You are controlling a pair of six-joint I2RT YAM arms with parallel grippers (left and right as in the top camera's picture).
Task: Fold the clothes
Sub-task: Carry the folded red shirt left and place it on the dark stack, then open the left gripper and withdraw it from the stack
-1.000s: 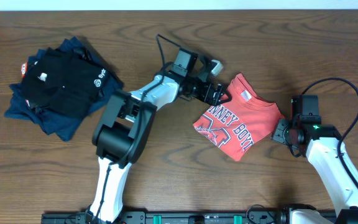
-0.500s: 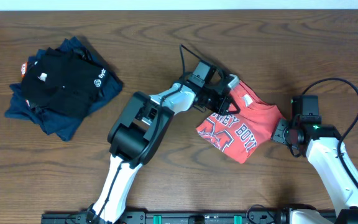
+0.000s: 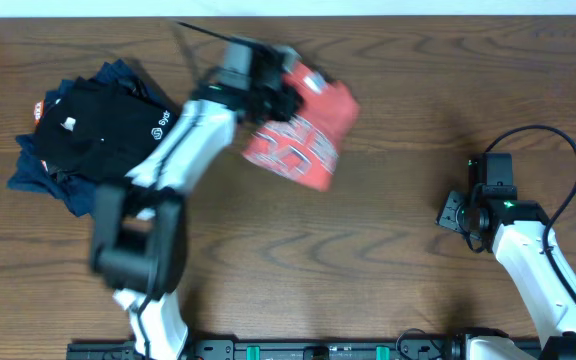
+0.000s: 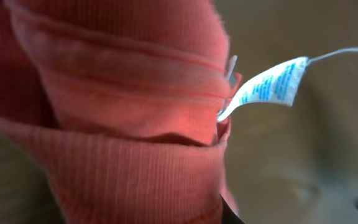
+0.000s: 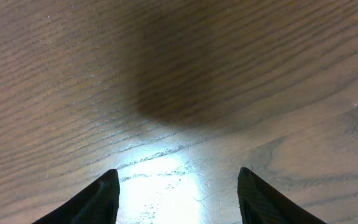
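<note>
The T-shirt [image 3: 303, 135] is folded already, so my left gripper needs to move it next onto the black shirt [image 3: 101, 130], which is on its left in the overhead view, and let go of it.
The coral-red T-shirt [image 3: 303, 135], folded and with white lettering showing, hangs from my left gripper [image 3: 284, 97] at the back of the table, left of centre. That gripper is shut on the shirt's upper edge. Ribbed red cloth [image 4: 123, 124] fills the left wrist view and hides the fingers, and the white neck tag [image 4: 267, 86] sticks out to the right. Far from the shirt, at the right, my right gripper [image 3: 456, 212] stands open. The right wrist view shows that right gripper [image 5: 178, 186] just above bare wood, with nothing between its fingers.
A pile of garments lies at the back left: a black shirt [image 3: 93, 130] with a small white logo on top of navy-blue folded clothes [image 3: 103, 200]. A black cable [image 3: 558, 150] loops behind the right arm. The table [image 3: 368, 260] is dark brown wood.
My left gripper has shut on the T-shirt and swung it left and toward the back, off its spot at centre-right. The right arm has stayed still.
</note>
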